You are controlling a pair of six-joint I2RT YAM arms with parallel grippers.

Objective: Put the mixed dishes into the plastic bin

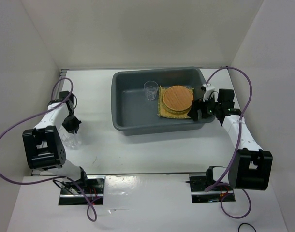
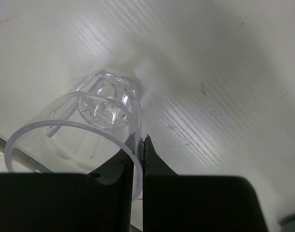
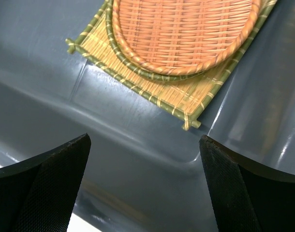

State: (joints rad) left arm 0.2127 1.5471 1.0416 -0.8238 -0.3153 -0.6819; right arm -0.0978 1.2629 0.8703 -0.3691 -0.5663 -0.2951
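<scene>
The second clear cup should next be lifted outward over the bin's side by the left gripper, then lowered beside the standing cup, where the bin's bottom is empty.
The grey-blue plastic bin (image 1: 134, 105) stands at the table's middle back. In it lie the yellow woven mat (image 1: 163, 112), on it a round straw disc with a green rim (image 3: 156, 76), and on top the orange-brown disc (image 1: 177, 98). One clear glass cup (image 1: 150, 90) stands upright in the bin, left of the mat. My left gripper (image 1: 71, 126) is shut on the wall of the second clear cup (image 2: 106, 104) at the table's left; one finger is inside the rim. My right gripper (image 3: 143, 140) is open and empty over the bin's near right corner.
The bin's inner wall (image 3: 138, 169) fills the right wrist view below the mat (image 3: 186, 96). White enclosure walls stand at the left, the back and the right. The arm bases and purple cables are at the near edge.
</scene>
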